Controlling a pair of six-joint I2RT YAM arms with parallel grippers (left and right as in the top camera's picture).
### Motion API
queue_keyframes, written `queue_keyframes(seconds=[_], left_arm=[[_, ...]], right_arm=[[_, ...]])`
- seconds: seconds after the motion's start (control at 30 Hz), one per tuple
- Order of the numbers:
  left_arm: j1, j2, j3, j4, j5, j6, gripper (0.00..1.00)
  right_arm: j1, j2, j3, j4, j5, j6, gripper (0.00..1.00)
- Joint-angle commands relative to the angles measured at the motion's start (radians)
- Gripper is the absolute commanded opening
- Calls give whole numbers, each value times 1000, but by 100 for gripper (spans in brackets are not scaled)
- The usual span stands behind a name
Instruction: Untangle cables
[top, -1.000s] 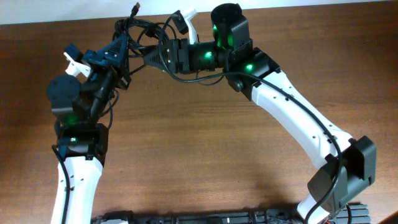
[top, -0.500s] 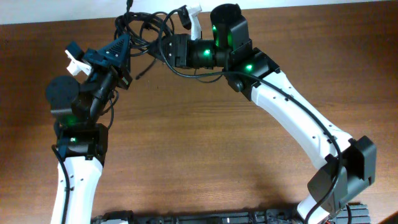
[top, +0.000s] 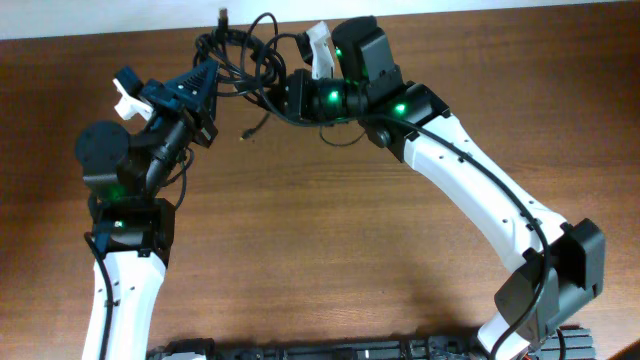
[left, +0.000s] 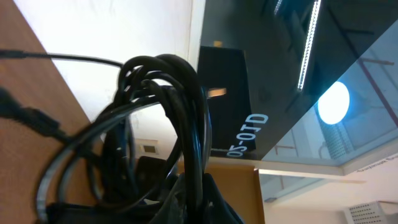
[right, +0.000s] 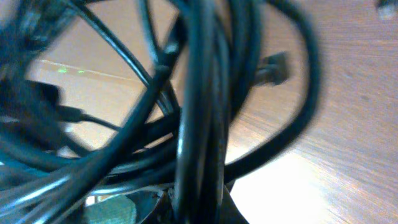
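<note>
My right gripper needs to tilt its fingers downward, move lower and to the right and release the strands, since my left gripper holds the tangle.
The cables (top: 243, 52) are a tangle of thin black cords hanging between my two grippers near the table's back edge. One plug end (top: 247, 131) dangles below the tangle and another (top: 221, 13) sticks out at the back. My left gripper (top: 203, 72) is shut on a few strands at the bundle's left side; in the left wrist view the cables (left: 180, 106) loop up out of the left gripper (left: 196, 200). My right gripper (top: 287, 88) is shut on the right side. In the right wrist view the cables (right: 200, 106) run straight through the right gripper (right: 200, 208), with a plug (right: 274, 66) behind.
The brown wooden table (top: 330, 240) ends just behind the bundle, at a white strip (top: 500, 12). A black rail (top: 330, 350) runs along the front edge between the two arm bases. The right arm's white links (top: 480, 190) cross the right half of the table.
My right gripper has closed on the cables and drawn back to the right. The bundle has spread out, and a plug end has swung down below it. The left gripper stays shut in place.
</note>
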Motion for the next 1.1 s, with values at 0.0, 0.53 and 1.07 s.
queue_keyframes(seconds=[0.0,0.53,1.07], left_arm=[[0,-3,10,24,26,-12,0],[95,-3,10,12,3,41,0],[95,-3,10,12,-1,102,0]], right_arm=[[-4,-6,7,-89,150,-53,4],[-16,-6,7,-373,347,-364,4],[-15,-6,7,-479,534,-825,4]])
